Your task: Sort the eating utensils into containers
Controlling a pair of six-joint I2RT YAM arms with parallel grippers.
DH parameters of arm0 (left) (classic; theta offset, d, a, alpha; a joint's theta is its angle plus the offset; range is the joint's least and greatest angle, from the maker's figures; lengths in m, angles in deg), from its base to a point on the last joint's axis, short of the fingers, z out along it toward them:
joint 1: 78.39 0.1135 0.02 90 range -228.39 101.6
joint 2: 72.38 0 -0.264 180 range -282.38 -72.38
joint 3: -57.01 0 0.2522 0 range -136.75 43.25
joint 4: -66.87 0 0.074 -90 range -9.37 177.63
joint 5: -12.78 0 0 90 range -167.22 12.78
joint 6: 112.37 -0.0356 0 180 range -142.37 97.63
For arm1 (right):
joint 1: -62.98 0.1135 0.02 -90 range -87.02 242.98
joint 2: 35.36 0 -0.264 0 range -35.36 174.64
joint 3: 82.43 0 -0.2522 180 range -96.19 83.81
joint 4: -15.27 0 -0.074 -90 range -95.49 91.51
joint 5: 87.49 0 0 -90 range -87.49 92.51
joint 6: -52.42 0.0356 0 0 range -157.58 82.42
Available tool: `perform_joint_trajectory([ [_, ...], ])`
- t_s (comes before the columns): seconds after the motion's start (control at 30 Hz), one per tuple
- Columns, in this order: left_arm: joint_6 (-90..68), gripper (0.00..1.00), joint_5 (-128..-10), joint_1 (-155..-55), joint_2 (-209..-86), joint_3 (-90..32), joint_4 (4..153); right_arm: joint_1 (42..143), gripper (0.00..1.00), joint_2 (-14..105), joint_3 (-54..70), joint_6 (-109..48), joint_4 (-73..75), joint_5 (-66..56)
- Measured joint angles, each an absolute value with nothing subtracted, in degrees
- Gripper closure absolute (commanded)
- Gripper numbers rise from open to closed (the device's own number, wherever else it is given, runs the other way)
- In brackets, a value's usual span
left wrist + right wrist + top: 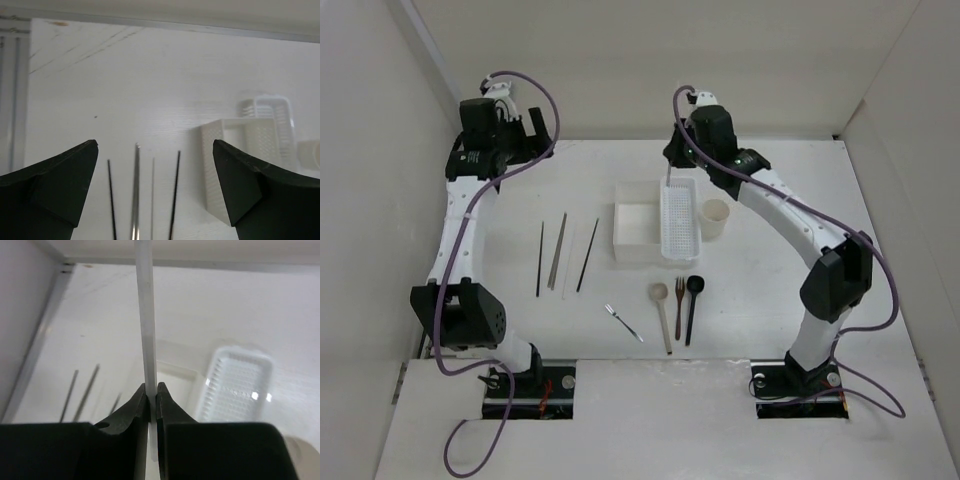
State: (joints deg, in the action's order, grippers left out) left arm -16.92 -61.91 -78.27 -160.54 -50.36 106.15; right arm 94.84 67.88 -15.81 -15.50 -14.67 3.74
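Observation:
Next, my right gripper moves down and back over the middle of the white perforated tray [233, 385] and releases the pale white chopstick [146, 315], as the tray's long bottom is empty.
My right gripper [151, 396] is shut on a pale white chopstick [146, 315] that points front to back in its jaws. In the top view the right gripper [671, 166] hovers over the far end of the white perforated tray [679, 222]. The white square box [636, 236] adjoins the tray on its left and the beige cup [714, 219] stands on its right. My left gripper [155, 149] is open and empty, high at the back left [525, 133]. Below it lie dark chopsticks [174, 195] and a grey one [135, 195]. A silver fork [623, 322], pale wooden spoon [661, 310], brown fork [679, 303] and black spoon [692, 305] lie near the front.
White walls close in the table on the left, back and right. The chopsticks [558, 250] lie in a row left of the box. The tray [237, 385] and box [175, 380] show below the right gripper. The arm bases stand at the near edge.

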Motion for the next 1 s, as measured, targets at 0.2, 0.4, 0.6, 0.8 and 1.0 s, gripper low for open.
perform_joint_trajectory([
  [0.2, -18.0, 0.28, -71.6, -75.7, -159.4, -42.4, 105.8, 95.7, 1.0, 68.9, -13.6, -15.5, -26.2, 11.6],
  [0.4, -18.3, 0.29, -78.7, -76.1, -158.8, -28.8, 105.5, 96.7, 1.0, 72.7, -11.5, -13.2, -33.9, 14.0],
  [0.6, -17.7, 0.29, -82.3, -76.2, -158.8, -23.8, 105.1, 97.3, 1.0, 73.1, -9.1, -11.6, -37.0, 14.5],
  [0.8, -17.4, 0.29, -83.9, -76.5, -158.8, -23.5, 102.9, 97.6, 1.0, 74.8, -7.2, -10.8, -37.4, 14.1],
  [1.0, -17.1, 0.29, -84.6, -76.5, -158.8, -22.2, 102.6, 97.5, 1.0, 77.5, -6.1, -10.3, -37.4, 13.6],
])
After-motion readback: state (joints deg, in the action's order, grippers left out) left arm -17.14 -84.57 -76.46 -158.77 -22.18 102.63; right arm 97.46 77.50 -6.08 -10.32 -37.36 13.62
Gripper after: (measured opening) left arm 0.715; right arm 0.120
